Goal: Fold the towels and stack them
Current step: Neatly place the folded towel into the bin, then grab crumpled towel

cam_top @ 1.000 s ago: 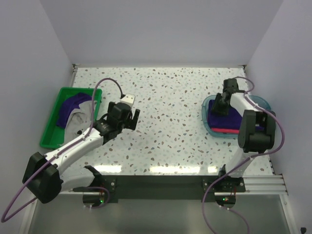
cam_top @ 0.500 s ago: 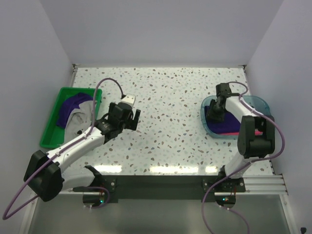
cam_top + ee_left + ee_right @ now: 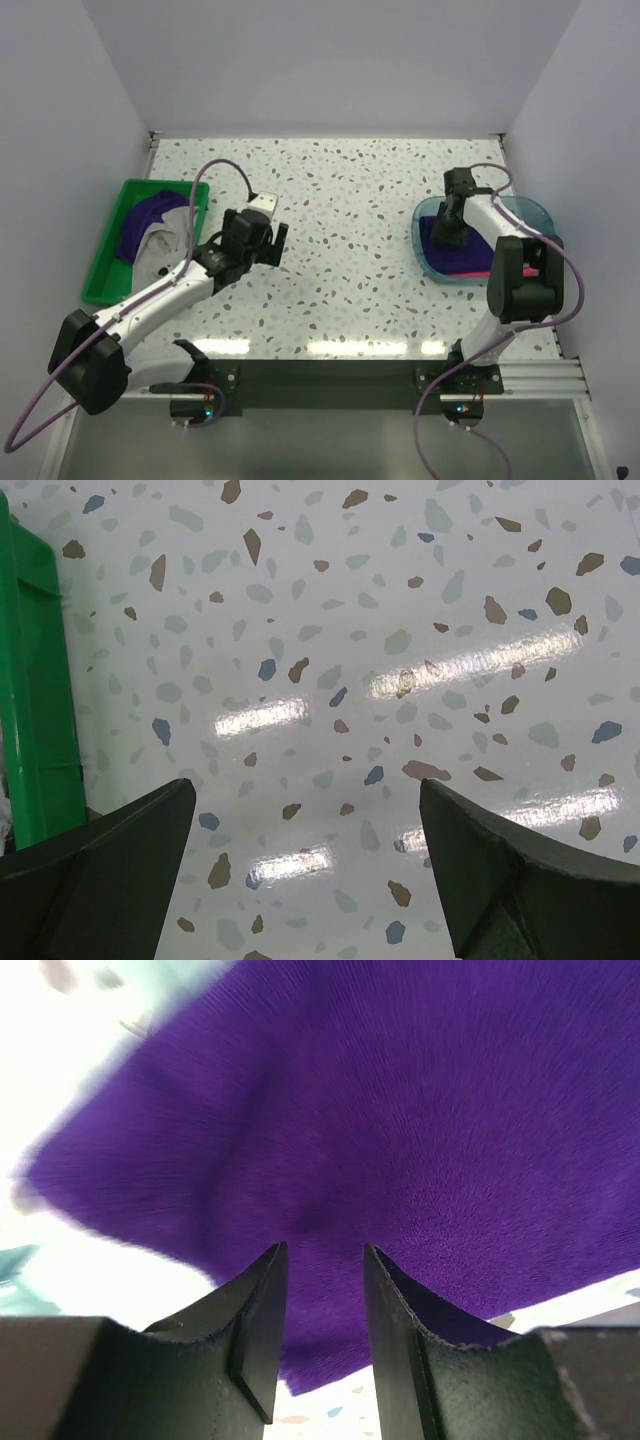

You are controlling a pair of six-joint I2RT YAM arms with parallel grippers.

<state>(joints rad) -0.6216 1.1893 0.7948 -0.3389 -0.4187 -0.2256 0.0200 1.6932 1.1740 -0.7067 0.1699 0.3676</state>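
Note:
Next, my left gripper lowers across the green bin's side to the far part of the pale grey-white towel (image 3: 160,251), which lies partly over the purple one.
A folded dark purple towel (image 3: 468,256) lies on top of a hot pink towel (image 3: 480,271) in the teal tray (image 3: 521,207). My right gripper (image 3: 447,233) points down at the purple towel's left part, its jaws a little apart with only the towel's surface (image 3: 420,1100) showing through the gap (image 3: 322,1256). Another dark purple towel (image 3: 148,214) and a pale grey-white towel (image 3: 160,251) lie crumpled in the green bin (image 3: 104,272). My left gripper (image 3: 270,243) hangs wide open over bare table (image 3: 305,810), right of the bin.
The green bin's wall (image 3: 35,680) shows at the left edge of the left wrist view. Speckled tabletop (image 3: 350,230) stretches between bin and tray. White walls close in the back and both sides.
My right gripper has shifted a little on the purple towel in the tray, its jaws slightly narrower. The left arm has barely moved.

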